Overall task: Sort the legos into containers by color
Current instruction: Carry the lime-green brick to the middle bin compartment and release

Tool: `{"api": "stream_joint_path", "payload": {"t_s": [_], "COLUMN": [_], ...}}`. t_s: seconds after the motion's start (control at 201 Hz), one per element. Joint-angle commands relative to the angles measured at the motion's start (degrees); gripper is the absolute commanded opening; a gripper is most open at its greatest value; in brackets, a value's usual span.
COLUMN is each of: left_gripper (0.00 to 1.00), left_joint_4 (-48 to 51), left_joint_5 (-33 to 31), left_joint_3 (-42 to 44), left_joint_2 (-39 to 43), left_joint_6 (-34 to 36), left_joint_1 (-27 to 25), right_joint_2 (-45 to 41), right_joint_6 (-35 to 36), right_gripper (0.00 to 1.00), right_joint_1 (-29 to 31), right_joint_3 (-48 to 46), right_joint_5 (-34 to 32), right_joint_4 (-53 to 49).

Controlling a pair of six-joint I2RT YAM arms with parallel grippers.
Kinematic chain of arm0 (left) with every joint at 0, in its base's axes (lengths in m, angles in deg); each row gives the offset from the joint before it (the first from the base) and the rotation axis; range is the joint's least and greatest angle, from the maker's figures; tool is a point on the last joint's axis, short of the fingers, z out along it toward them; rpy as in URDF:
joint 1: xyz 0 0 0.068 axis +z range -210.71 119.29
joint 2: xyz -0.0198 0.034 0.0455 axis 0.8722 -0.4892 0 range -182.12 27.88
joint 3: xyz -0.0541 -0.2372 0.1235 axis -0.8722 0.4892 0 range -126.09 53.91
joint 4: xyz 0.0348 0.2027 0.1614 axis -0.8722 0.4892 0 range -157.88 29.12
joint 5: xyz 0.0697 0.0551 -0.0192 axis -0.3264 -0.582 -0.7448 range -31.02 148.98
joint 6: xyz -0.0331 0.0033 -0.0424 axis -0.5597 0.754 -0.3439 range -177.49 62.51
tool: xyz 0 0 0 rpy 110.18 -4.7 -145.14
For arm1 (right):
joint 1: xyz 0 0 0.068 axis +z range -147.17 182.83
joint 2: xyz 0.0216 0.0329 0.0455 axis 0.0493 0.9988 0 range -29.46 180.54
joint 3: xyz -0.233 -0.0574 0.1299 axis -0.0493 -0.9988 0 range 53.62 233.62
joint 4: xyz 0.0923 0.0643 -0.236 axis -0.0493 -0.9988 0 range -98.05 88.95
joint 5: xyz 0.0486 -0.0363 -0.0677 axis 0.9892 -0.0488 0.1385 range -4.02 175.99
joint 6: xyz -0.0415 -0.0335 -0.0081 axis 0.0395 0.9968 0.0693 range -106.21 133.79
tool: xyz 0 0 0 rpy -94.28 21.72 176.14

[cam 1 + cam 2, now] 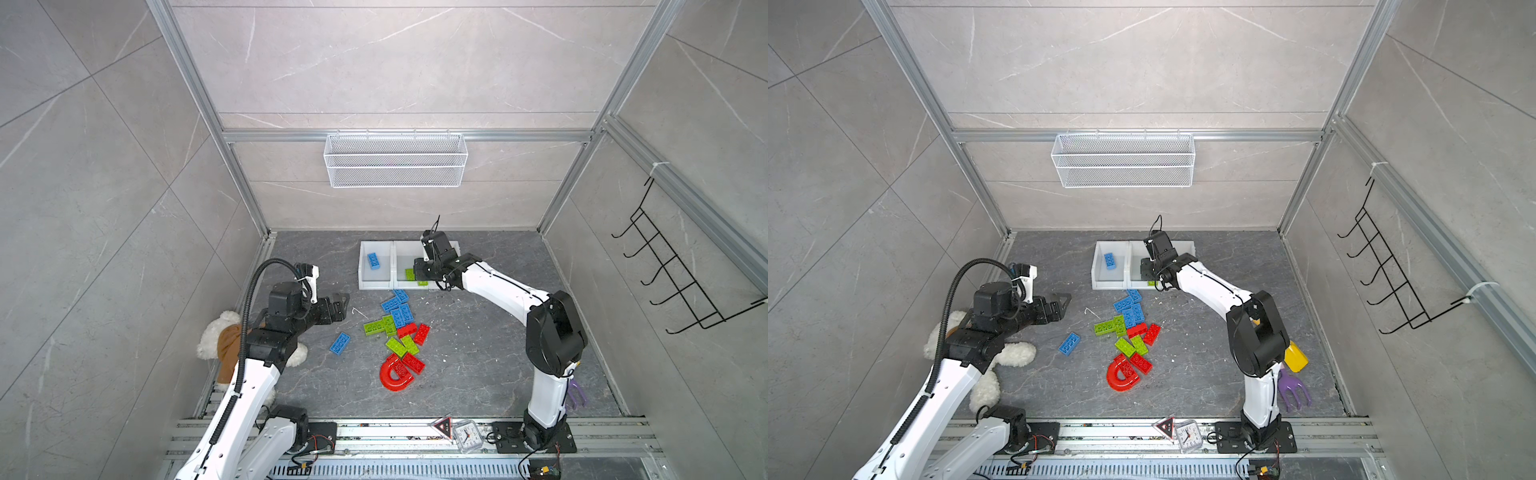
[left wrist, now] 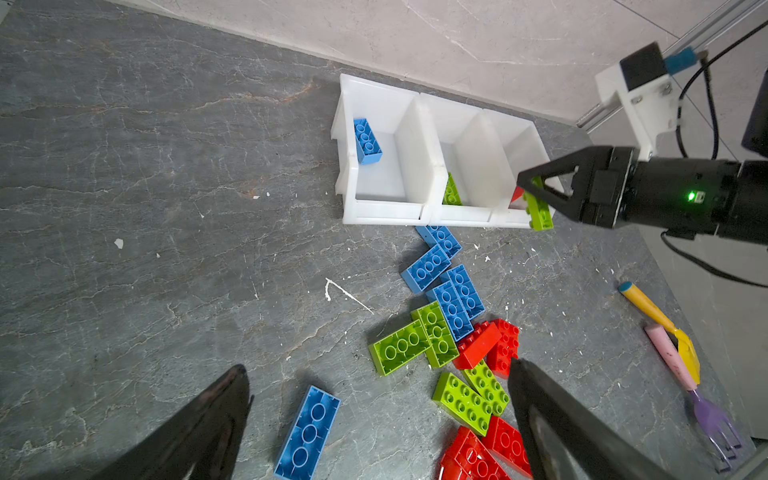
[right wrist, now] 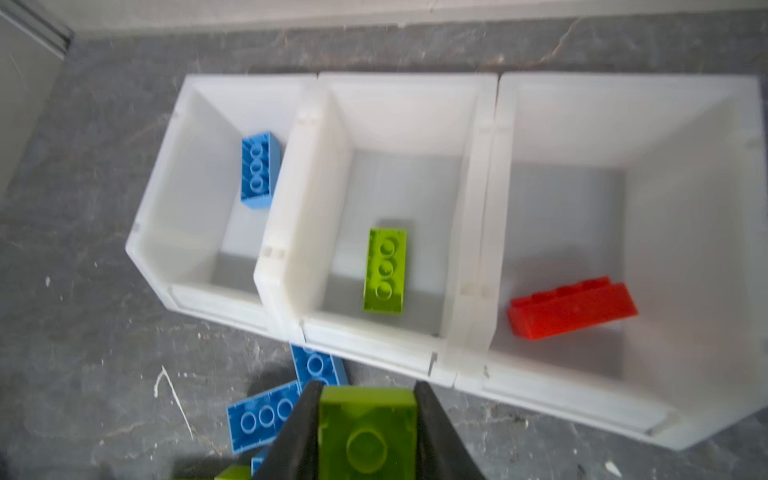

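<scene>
My right gripper next needs to carry the green brick outward over the bins' front edge and release it inside the middle bin [image 1: 407,261] [image 3: 397,240], which lies outward and already holds a green brick.
Three white bins [image 3: 440,357] stand side by side at the back of the floor. They hold a blue brick [image 3: 257,168], a green brick [image 3: 385,270] and a red brick [image 3: 571,307], one in each. My right gripper [image 3: 368,386] is shut on another green brick [image 2: 539,212], held just above the bins' front edge, in line with the middle bin. My left gripper [image 2: 378,368] hangs open and empty, left of the loose pile, above a lone blue brick [image 2: 307,434]. The pile holds blue [image 1: 398,307], green [image 1: 380,326] and red bricks [image 1: 415,332] and a red arch [image 1: 395,376].
A teddy bear [image 1: 216,340] lies under my left arm. A purple fork [image 1: 1293,390] and a yellow tool [image 1: 1296,357] lie by my right arm's base. A clock [image 1: 467,436] sits on the front rail. A wire basket [image 1: 395,160] hangs on the back wall.
</scene>
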Motion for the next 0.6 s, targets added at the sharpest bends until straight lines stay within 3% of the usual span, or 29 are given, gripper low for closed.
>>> {"api": "stream_joint_path", "payload": {"t_s": [0.0, 0.269, 0.353, 0.463, 0.597], "left_gripper": [1.00, 1.00, 1.00, 1.00, 1.00], "left_joint_4": [-0.51, -0.43, -0.27, -0.07, -0.16], "left_joint_5": [0.55, 0.61, 0.46, 0.51, 0.55], "left_joint_3": [-1.85, -1.94, -1.98, -1.92, -1.96], "left_joint_2": [0.81, 0.89, 0.96, 1.07, 1.04], "left_joint_6": [1.43, 1.49, 1.58, 1.67, 1.64], "left_joint_1": [-0.29, -0.31, -0.31, -0.36, -0.33], "right_joint_2": [5.25, 13.79, 15.12, 15.36, 12.32], "right_joint_6": [1.94, 2.64, 2.21, 2.07, 2.62], "right_gripper": [0.28, 0.28, 0.36, 0.52, 0.57], "right_joint_1": [-1.92, -2.99, -3.24, -3.23, -3.23], "right_joint_3": [4.12, 15.56, 17.35, 18.12, 15.38], "right_joint_5": [2.87, 4.45, 4.46, 4.66, 5.28], "right_joint_4": [0.48, -1.42, -1.94, -2.46, -2.13]}}
